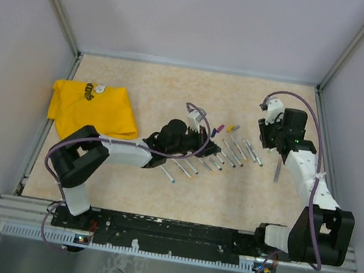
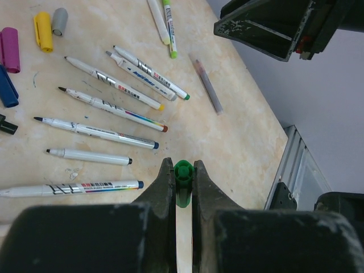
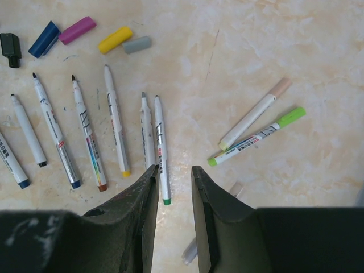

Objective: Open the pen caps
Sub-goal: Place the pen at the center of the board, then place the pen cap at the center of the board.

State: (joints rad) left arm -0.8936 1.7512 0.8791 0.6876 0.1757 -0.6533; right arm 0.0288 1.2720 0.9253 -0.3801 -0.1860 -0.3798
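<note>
I will next move my left gripper outward, to the right in the top view, because bare table (image 2: 99,30) is there beside the grey cap (image 1: 249,135). I will then lower it over that spot and release.
My left gripper (image 2: 183,169) is shut on a green pen cap (image 2: 183,177), held well above the table near the row of uncapped whitish pens (image 2: 102,133). In the top view it (image 1: 199,138) sits over the middle of the row of pens (image 1: 231,153). Loose pen caps lie on the table at the row's far end: yellow (image 2: 42,31), grey (image 2: 59,20), magenta (image 2: 9,49), blue (image 2: 7,85) and black (image 2: 5,125). My right gripper (image 3: 174,170) hangs open and empty over the pens' butt ends (image 3: 161,148). The same caps show there: yellow (image 3: 114,40), grey (image 3: 136,44).
Two capped pens, light green (image 3: 259,135) and peach (image 3: 256,112), lie right of the row. A grey translucent pen (image 2: 207,88) lies apart, partly under the right gripper. A yellow cloth (image 1: 92,112) is at the left. White walls and metal posts fence the table.
</note>
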